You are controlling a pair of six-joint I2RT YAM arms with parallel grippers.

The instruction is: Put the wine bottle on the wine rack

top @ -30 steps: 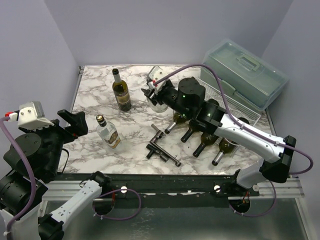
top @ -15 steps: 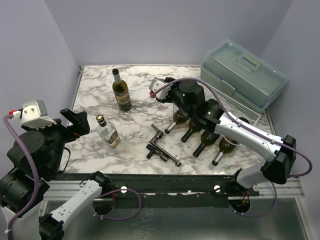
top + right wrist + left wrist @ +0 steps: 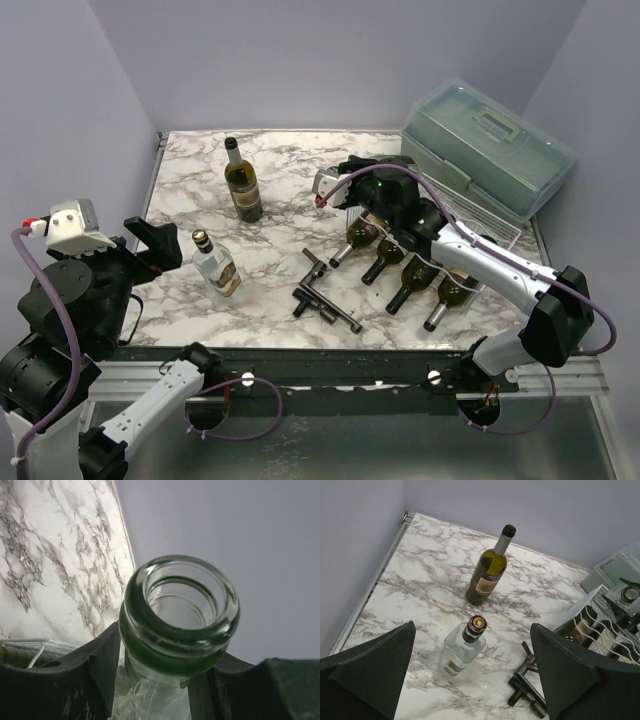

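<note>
Next, the right gripper moves down and back first, to get the green glass bottle beside the dark ones.
My right gripper [image 3: 338,190] is shut on the neck of a green glass wine bottle [image 3: 180,610], whose open mouth fills the right wrist view between my fingers [image 3: 95,670]. In the top view the gripper hangs at the far left end of the silver wire wine rack [image 3: 492,228] and hides most of that bottle. Several dark bottles [image 3: 405,285] lie in the rack, necks pointing to the near left. My left gripper [image 3: 152,243] is open and empty at the near left. In its wrist view [image 3: 472,675] it looks down at a clear bottle [image 3: 462,647].
A dark green wine bottle [image 3: 242,185] stands at the back left and the clear bottle [image 3: 216,265] stands nearer. A dark metal tool [image 3: 325,295] lies in front of the rack. A translucent lidded plastic box [image 3: 490,145] sits behind the rack at the back right.
My right gripper has swung right and turned with the bottle, from beside the rack's far left corner to over its left end. My left arm has shifted only slightly.
</note>
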